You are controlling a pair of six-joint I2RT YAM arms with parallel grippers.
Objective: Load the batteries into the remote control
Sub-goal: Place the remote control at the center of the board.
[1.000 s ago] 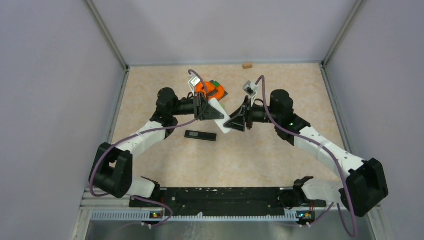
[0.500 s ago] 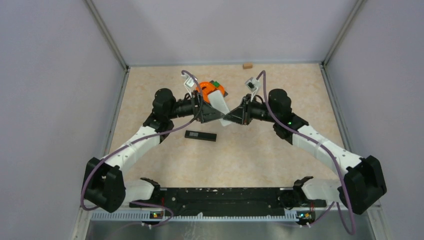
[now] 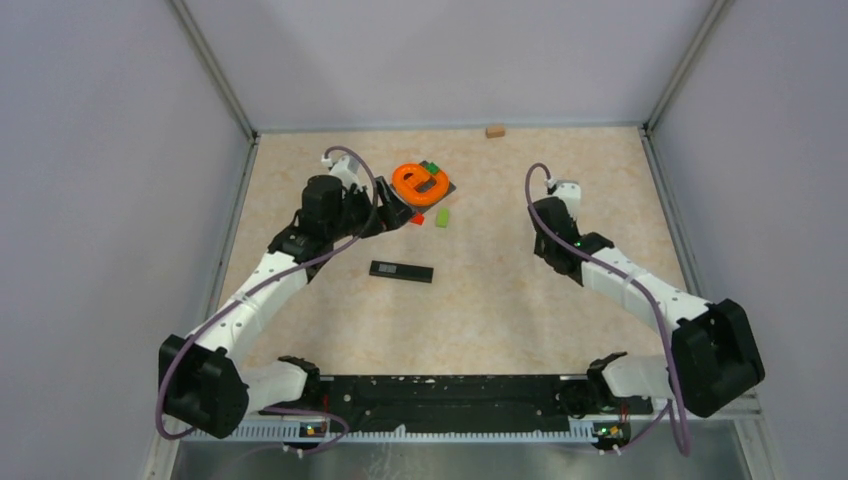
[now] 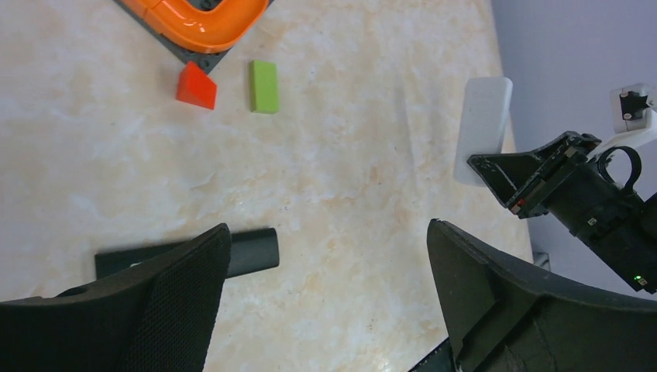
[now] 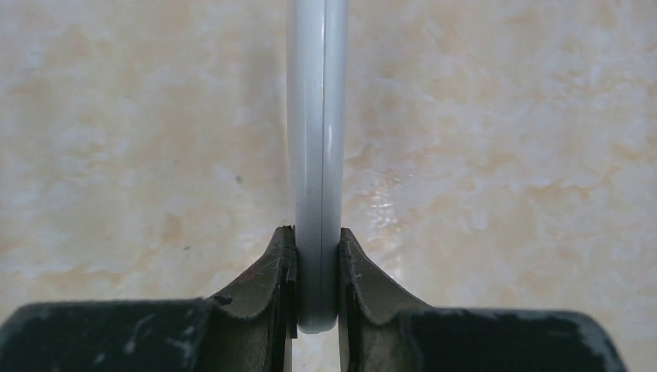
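Note:
My right gripper is above a bare patch clear of the toys, so it needs to bring the white remote control (image 5: 316,155) down and release it on the tabletop.
A slim white remote control (image 5: 316,155) stands edge-on between the jaws of my right gripper (image 5: 316,236), which is shut on its lower end above the bare table. The left wrist view shows the same remote (image 4: 482,128) sticking out of the right gripper (image 4: 496,167) at the right. My left gripper (image 4: 329,294) is open, with nothing between its fingers, and hovers over the table near the toys (image 3: 400,217). A black slim bar like a remote (image 3: 401,271) lies flat on the table, partly behind my left finger (image 4: 252,249). The batteries are out of view.
An orange ring toy on a grey plate (image 3: 420,182) sits at the back middle, with a red block (image 4: 196,85) and a green block (image 4: 264,86) beside it. A small wooden block (image 3: 494,130) lies by the back wall. Grey walls close in three sides.
My left gripper has opened, let go of the white remote and drawn back to the left. The right arm has pulled away to the right with the remote in its jaws.

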